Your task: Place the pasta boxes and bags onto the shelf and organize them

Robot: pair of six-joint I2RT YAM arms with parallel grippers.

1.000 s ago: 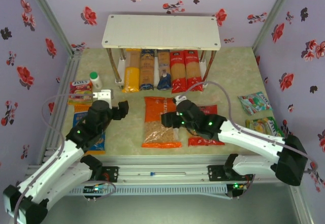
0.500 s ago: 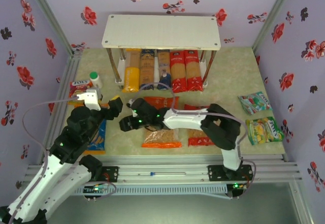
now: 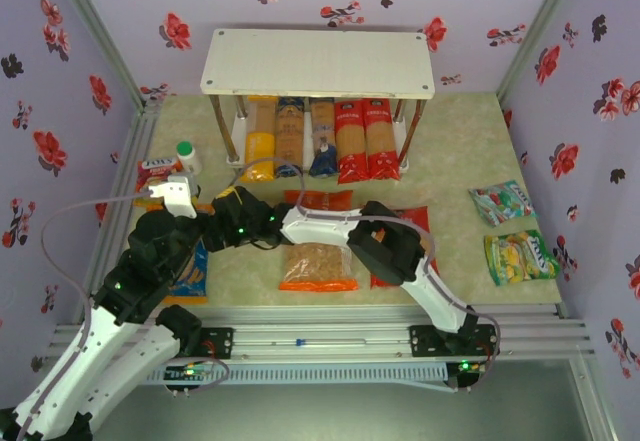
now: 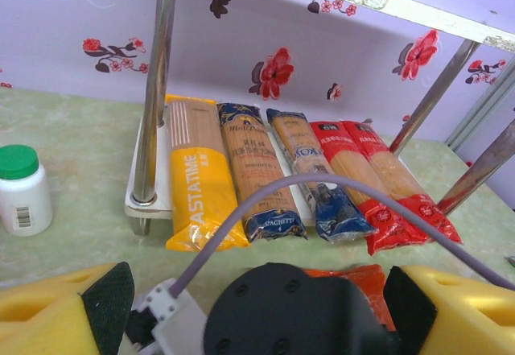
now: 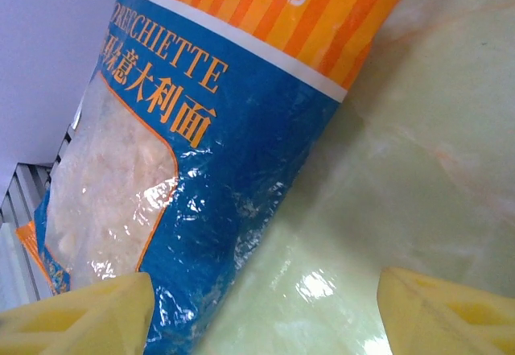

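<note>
The long blue edge of the blue-orange bag is below my right gripper, nearer one finger, so my right gripper should next go down and move sideways onto that edge.
Five spaghetti packs lie side by side on the lower tier of the white shelf: yellow, two dark blue, two red. They also show in the left wrist view, yellow pack leftmost. The orange bag lies mid-table. The right arm partly covers the red bag. The blue-orange bag lies at the left under both arms. My right gripper is open just above it. My left gripper is open, with the right arm's black wrist between its yellow fingers.
A white bottle with a green cap and a red-yellow snack packet sit left of the shelf. Two green snack packets lie at the right. The right arm stretches across the table's middle.
My right arm has swung far left across the orange bag, ending beside the left gripper over the blue-orange bag. The left arm drew back slightly.
</note>
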